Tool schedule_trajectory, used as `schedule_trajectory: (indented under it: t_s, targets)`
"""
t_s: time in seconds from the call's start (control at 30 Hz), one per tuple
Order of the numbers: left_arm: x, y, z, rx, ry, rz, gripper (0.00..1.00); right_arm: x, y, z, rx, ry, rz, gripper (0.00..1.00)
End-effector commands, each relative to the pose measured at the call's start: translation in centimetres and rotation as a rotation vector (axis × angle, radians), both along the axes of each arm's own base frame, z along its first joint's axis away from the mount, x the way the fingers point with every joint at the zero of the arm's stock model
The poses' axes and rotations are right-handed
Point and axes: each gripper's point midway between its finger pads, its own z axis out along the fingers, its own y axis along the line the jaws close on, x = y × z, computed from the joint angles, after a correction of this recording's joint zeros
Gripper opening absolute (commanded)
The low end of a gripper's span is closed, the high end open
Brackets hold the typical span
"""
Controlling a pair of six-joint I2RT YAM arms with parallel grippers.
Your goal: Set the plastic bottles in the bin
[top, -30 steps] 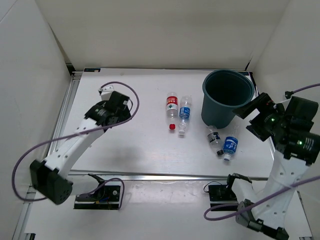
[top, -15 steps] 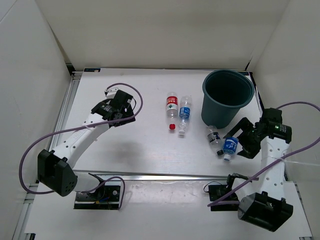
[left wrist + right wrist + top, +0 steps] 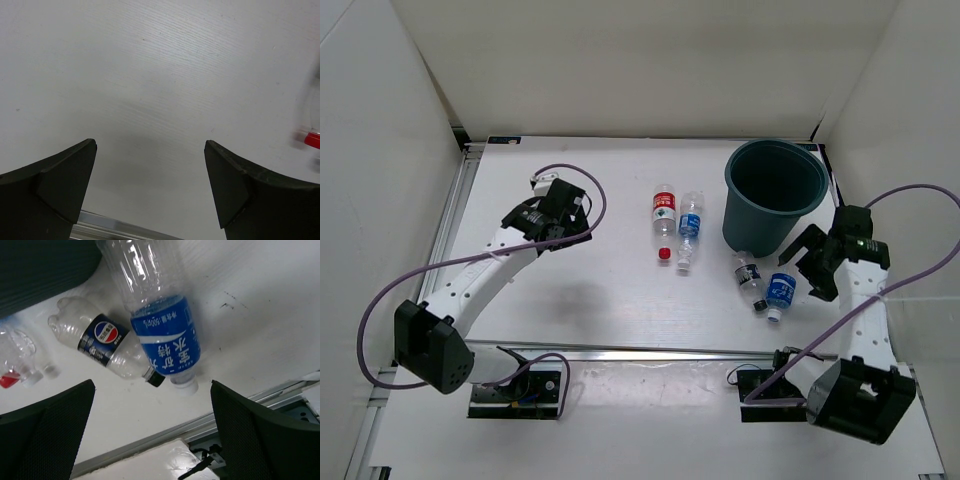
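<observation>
My right gripper goes down next, fingers open, astride the clear body of the blue-label bottle (image 3: 788,268) by the bin (image 3: 775,190). The dark-label bottle crowds the blue-label bottle's cap end.
Four plastic bottles lie on the white table. The red-label bottle (image 3: 664,218) and a blue-label bottle (image 3: 690,228) lie side by side at the middle. The dark-label bottle (image 3: 749,278) and the second blue-label bottle (image 3: 781,291) lie just in front of the bin (image 3: 775,190). My right gripper (image 3: 808,268) is open, just right of that blue bottle. In the right wrist view the gripper (image 3: 151,395) is open and empty, with the blue bottle (image 3: 165,340) and dark bottle (image 3: 107,347) just beyond its fingertips. My left gripper (image 3: 565,222) (image 3: 150,147) is open over bare table, left of the red-label bottle.
White walls enclose the table on three sides. An aluminium rail (image 3: 650,352) runs along the near edge and shows in the right wrist view (image 3: 165,432). The red cap (image 3: 312,140) shows at the right edge of the left wrist view. Purple cables trail from both arms.
My right arm has come down from a raised pose and now sits low beside the blue bottle near the bin. My left gripper has shifted only slightly.
</observation>
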Motion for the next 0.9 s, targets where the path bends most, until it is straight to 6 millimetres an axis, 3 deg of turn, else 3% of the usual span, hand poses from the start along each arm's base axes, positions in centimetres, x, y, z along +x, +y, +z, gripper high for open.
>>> schedule_trajectory:
  t_s: [0.0,0.23,0.5,0.7,0.87]
  targets:
    - [-0.2,0.4,1.3,-0.011,-0.050,-0.007,1.00,3.2,-1.5,0.5,-0.051,-0.066,-0.037,1.00]
    - [-0.6,1.4,1.2,0.025,-0.060,-0.004,1.00,6.1,-2.3,-2.2,-0.057,0.000,-0.002,1.00]
    - [-1.0,2.9,1.6,0.096,-0.073,0.021,1.00,6.5,-1.7,-6.4,-0.020,0.123,0.001,1.00]
    - [-1.0,3.4,1.2,0.124,-0.067,0.034,1.00,6.3,-1.2,-8.0,0.019,0.172,-0.010,0.89]
    - [-1.0,3.6,0.8,0.146,-0.045,0.037,1.00,5.1,-0.6,-9.6,0.049,0.220,-0.024,0.71]
